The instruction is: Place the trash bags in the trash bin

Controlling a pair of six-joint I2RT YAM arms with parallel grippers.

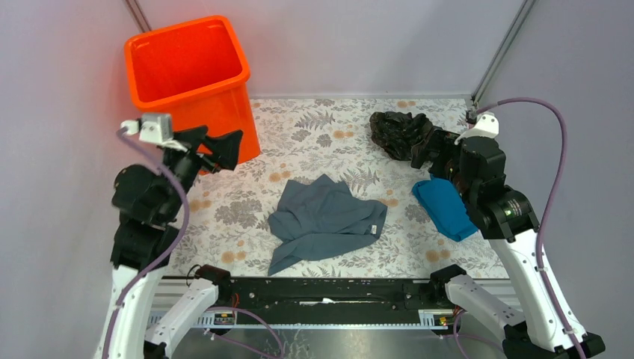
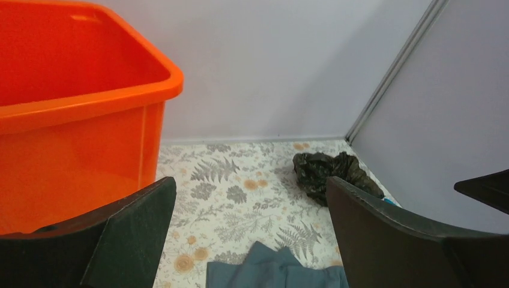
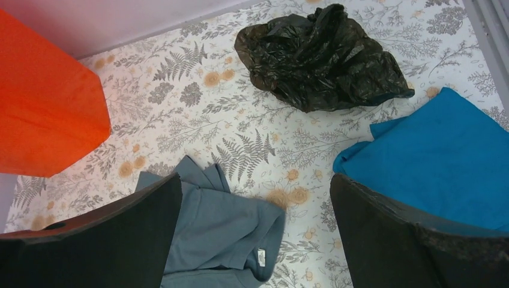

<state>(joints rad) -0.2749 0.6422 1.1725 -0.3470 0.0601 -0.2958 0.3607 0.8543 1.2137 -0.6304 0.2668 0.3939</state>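
Note:
My right gripper moves down and outward onto the fold of bag nearer the blue cloth next, because its open fingers still hover short of the bag.
The black trash bag lies crumpled on the floral table at the back right. It also shows in the left wrist view and the right wrist view. The orange trash bin stands upright at the back left and looks empty; it also shows in the left wrist view and the right wrist view. My left gripper is open and empty, raised beside the bin's front right corner. My right gripper is open and empty, raised just in front of the bag, not touching it.
A grey cloth lies spread in the middle of the table. A folded blue cloth lies at the right, under my right arm. Pale walls close the back and both sides; a black rail runs along the near edge.

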